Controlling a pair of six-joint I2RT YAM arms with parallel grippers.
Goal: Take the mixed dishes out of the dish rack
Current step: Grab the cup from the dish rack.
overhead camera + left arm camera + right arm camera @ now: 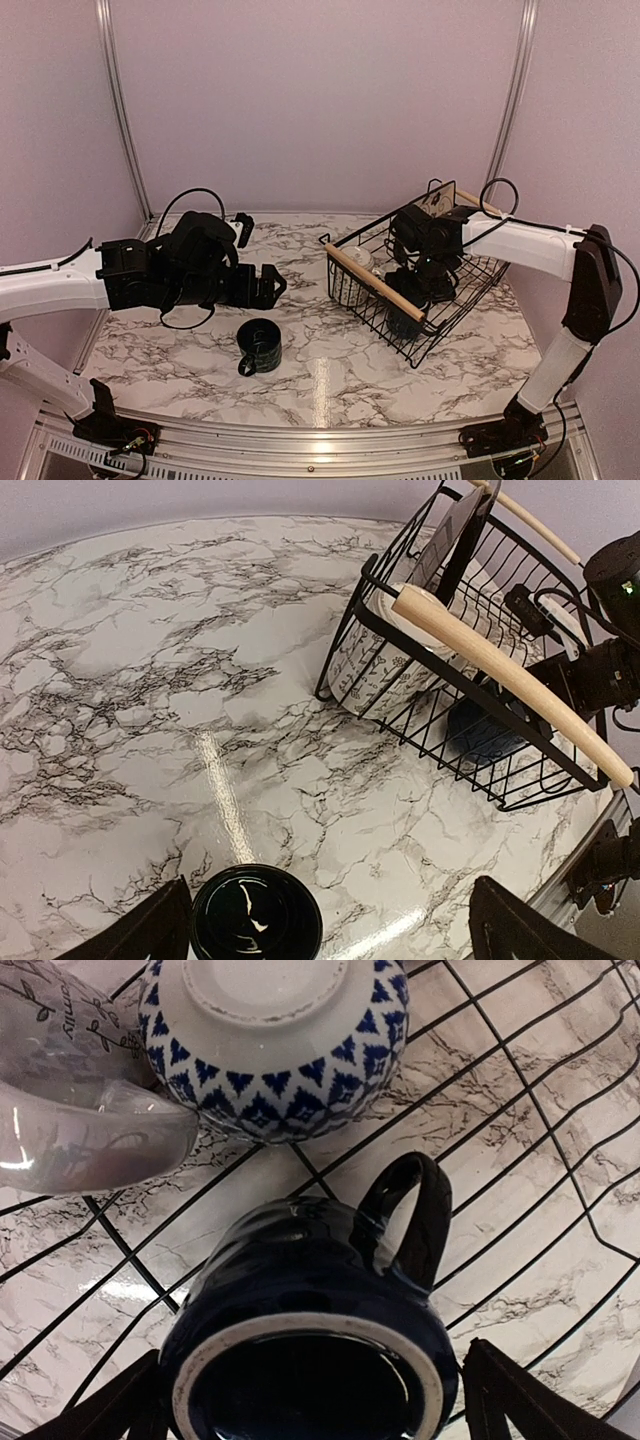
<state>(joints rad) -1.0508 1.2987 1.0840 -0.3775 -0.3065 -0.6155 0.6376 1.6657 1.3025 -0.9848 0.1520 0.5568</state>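
My left gripper rises next, tilts level toward the rack and closes on the side of the second dark blue mug [403, 322] [482, 732], since my right gripper straddles that mug's base.
A dark blue-black mug [260, 346] stands upright on the marble table; in the left wrist view this mug [257, 916] sits below my open left gripper [335, 930], close to the left fingertip. My left gripper [270, 285] hovers above and behind it. The black wire dish rack [372, 282] with wooden handles stands at the right. My right gripper [424, 288] reaches down inside it, open, its fingers either side of a second dark blue mug [310, 1330] standing upside down. A blue-and-white patterned bowl [275, 1040] lies upturned beside a white mug [80, 1110]. A square patterned plate [437, 200] stands at the rack's back.
The near wooden handle [505, 675] runs across the rack's front edge, above the white mug [375, 665]. Lilac walls with metal corner posts [120, 110] close in the table. Bare marble [150, 680] lies left of the rack.
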